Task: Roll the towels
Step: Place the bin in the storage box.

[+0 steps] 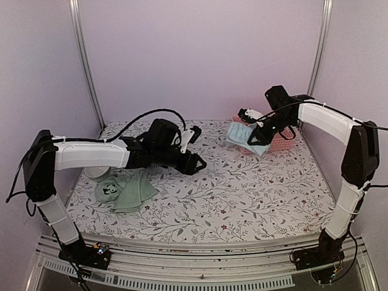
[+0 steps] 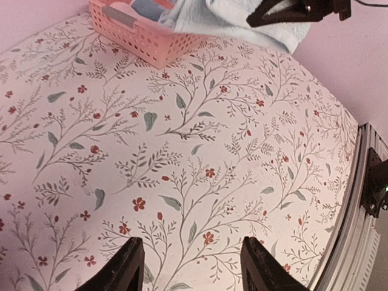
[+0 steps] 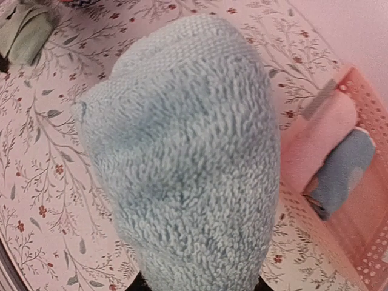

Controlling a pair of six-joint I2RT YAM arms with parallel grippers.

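I need to move my right gripper over, lower it and release next, because the free space beside the basket's rolled blue towel is below it and to its right in the top view.
My right gripper (image 1: 257, 128) is shut on a light blue towel (image 1: 245, 138) and holds it hanging above the cloth, just left of the pink basket (image 1: 280, 144). In the right wrist view the blue towel (image 3: 188, 157) fills the middle and hides the fingers. My left gripper (image 1: 197, 162) is open and empty over the middle of the table; its fingertips (image 2: 130, 267) hover above bare floral cloth. A green towel (image 1: 124, 191) lies crumpled at the front left, under the left arm. It also shows in the right wrist view (image 3: 27, 30).
The pink basket (image 3: 364, 236) at the back right holds a rolled pink towel (image 3: 315, 139) and a rolled blue towel (image 3: 342, 176). The basket also shows in the left wrist view (image 2: 139, 36). Walls enclose the back and sides. A metal rail (image 1: 200, 267) runs along the front edge.
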